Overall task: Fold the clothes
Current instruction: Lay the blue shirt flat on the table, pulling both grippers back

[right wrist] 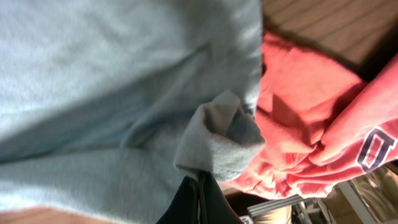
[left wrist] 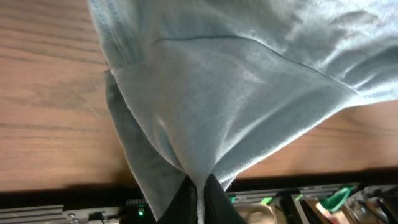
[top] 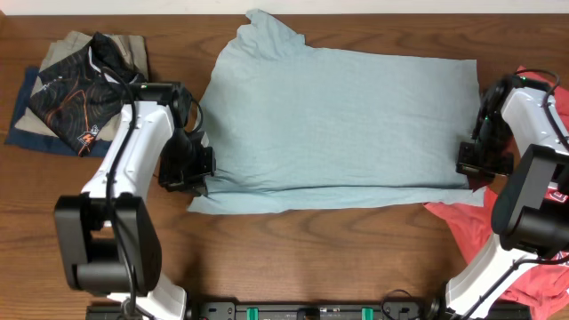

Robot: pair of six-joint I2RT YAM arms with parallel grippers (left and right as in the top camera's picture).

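Observation:
My right gripper is holding the shirt's edge and should carry it outward and let it go on the shirt's flat body (top: 459, 133) (right wrist: 231, 53), because the shirt's near part is only narrowly doubled over.
A pale blue-grey T-shirt (top: 338, 116) lies spread across the middle of the wooden table, its front part doubled over. My left gripper (top: 188, 171) is shut on the shirt's near left corner; in the left wrist view the cloth (left wrist: 236, 93) fans out from the pinched black fingertips (left wrist: 214, 198). My right gripper (top: 484, 160) is shut on the shirt's near right edge. The right wrist view shows a bunched fold (right wrist: 217, 140) of blue-grey cloth held at the fingertips (right wrist: 214, 202). A red T-shirt (top: 498, 240) with white-outlined navy lettering lies crumpled at the right.
A black garment with orange lines (top: 76, 98) sits on folded khaki and navy clothes (top: 36, 124) at the far left. The red shirt (right wrist: 311, 130) lies right beside the right gripper. The table's front rail (top: 302, 311) runs along the near edge.

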